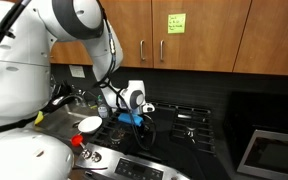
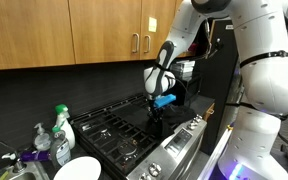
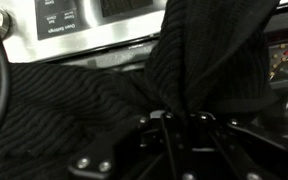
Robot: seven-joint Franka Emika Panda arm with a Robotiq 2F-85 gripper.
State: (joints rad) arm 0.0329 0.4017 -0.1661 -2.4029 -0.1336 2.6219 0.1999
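The cloth in my gripper moves outward from the control panel over the middle burner grates next and gets released there, because it still hangs near the stove's front.
My gripper (image 1: 144,124) hangs over the front of a black gas stove (image 1: 189,135) and is shut on a dark, finely striped cloth (image 3: 199,60). In the wrist view the cloth bunches up from the jaws (image 3: 179,117) and spreads wide across the picture, hiding most of the stovetop. In both exterior views the cloth (image 2: 158,122) hangs down from the gripper (image 2: 160,108) as a dark bundle just above the front burner grates. The gripper carries a blue part on its body.
A white bowl (image 1: 90,125) and a red object (image 1: 77,141) sit beside the stove. Spray bottles (image 2: 61,128) stand near a sink. The stove's control panel (image 3: 79,18) shows in the wrist view. Wooden cabinets (image 1: 184,30) hang above, one with a green note.
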